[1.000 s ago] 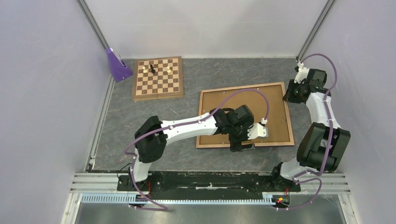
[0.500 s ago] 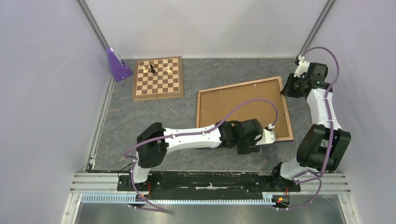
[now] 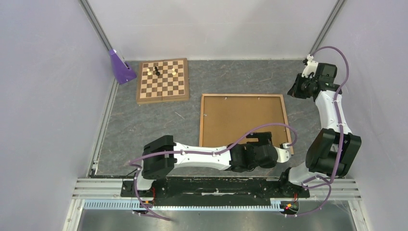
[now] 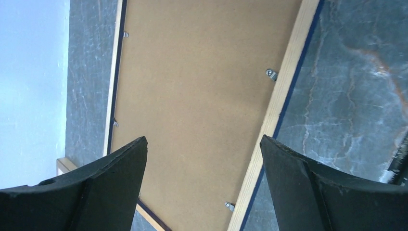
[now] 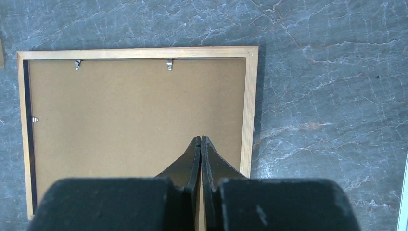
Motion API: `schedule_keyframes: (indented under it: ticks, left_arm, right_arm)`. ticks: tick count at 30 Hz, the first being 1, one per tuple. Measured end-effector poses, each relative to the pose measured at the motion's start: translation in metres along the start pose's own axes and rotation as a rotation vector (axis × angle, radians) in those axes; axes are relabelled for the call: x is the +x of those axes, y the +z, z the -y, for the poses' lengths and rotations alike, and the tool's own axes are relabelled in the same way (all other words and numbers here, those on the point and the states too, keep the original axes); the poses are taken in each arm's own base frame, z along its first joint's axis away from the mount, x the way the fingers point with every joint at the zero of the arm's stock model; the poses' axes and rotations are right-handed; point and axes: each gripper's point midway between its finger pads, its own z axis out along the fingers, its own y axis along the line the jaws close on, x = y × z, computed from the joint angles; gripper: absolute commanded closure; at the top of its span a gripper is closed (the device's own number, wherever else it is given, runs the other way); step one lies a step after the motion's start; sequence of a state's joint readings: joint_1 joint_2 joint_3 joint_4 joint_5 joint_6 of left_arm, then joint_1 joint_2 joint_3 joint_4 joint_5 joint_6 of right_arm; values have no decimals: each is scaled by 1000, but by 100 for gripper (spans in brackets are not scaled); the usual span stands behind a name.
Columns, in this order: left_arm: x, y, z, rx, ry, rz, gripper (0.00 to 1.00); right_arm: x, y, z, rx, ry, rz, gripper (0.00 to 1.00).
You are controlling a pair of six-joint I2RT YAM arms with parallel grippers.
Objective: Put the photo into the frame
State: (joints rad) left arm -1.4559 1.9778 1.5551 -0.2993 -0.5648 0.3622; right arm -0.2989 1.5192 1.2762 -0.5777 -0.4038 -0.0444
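Note:
My left gripper comes down toward the left in the top view next, astride the near wood rim by a clip (image 4: 246, 192), as its fingers stand open wider than the rim.
The frame (image 3: 201, 120) lies flat on the grey table with its light wood back up, and a brown backing board (image 3: 240, 118) fills it. The photo is not in view. My left gripper (image 3: 263, 139) hangs open over the frame's near edge, with nothing between its fingers. In the left wrist view the left gripper (image 4: 203, 139) looks down on the board (image 4: 192, 86) and the wood rim (image 4: 284, 91). My right gripper (image 3: 294, 91) is shut and empty, up off the frame's far right corner. The right wrist view shows the right gripper (image 5: 200, 138) above the frame (image 5: 250, 96).
A chessboard (image 3: 162, 80) with a few pieces lies at the far left. A purple wedge (image 3: 120, 67) stands in the far left corner. Small metal clips (image 5: 169, 64) sit along the frame's inner edge. Walls close in on three sides.
The frame, held up askew at its far right corner, now lies flat and square. My right gripper let go of it and shut. My left arm swung back toward the near right.

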Motion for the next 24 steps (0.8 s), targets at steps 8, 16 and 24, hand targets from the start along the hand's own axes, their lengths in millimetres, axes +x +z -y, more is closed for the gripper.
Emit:
schedule_keyframes:
  ticks: [8,16,24]
  left_arm:
    - [25,12,10,-37,37,-36,7]
    - [62,12,35,177,51,-84,11]
    - [87,14,10,445,-90,-121,19]
  right_arm:
    - [-2,3,0,13,-29,13,74]
    - [52,29,1,54,-149,-76,57]
    - [63,21,5,73,-265,-51,57]
